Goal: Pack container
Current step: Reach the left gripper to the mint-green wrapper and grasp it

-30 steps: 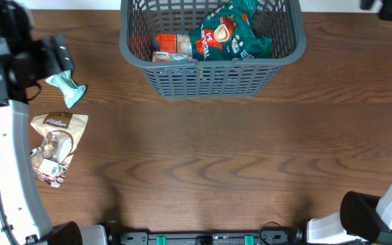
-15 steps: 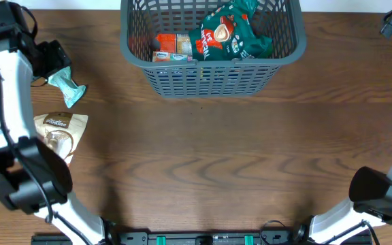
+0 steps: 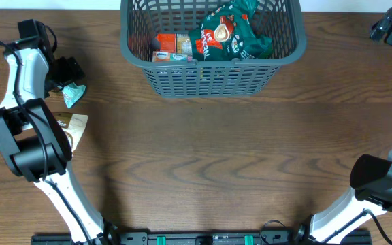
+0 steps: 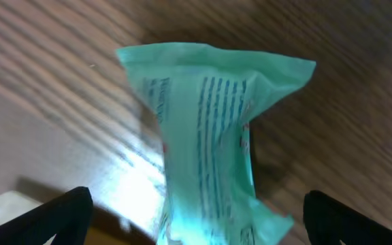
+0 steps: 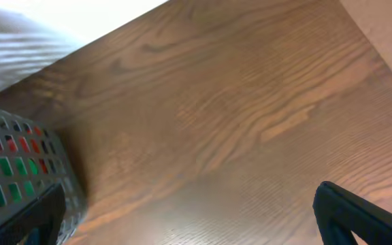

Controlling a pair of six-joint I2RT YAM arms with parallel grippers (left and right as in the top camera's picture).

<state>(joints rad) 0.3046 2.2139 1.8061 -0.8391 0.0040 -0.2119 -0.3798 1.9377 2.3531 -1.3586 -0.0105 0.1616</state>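
Note:
The left gripper's open fingers will go down next around the teal packet directly below and close around the packet's narrow body, because that body already shows between them.
The dark grey lattice basket stands at the table's far middle and holds a green bag and an orange pack. A teal packet lies on the wood at the far left. My left gripper hangs right over it, open. In the left wrist view the packet lies between the spread fingers, untouched. My right gripper is open and empty at the far right; its wrist view shows bare wood and the basket's corner.
A beige snack pack lies on the table just nearer than the teal packet, partly hidden under my left arm. The table's far edge runs close behind the basket.
My left arm has lowered its gripper a long way, over the teal packet. The right gripper came down a good way at the far right. The packs have not moved.

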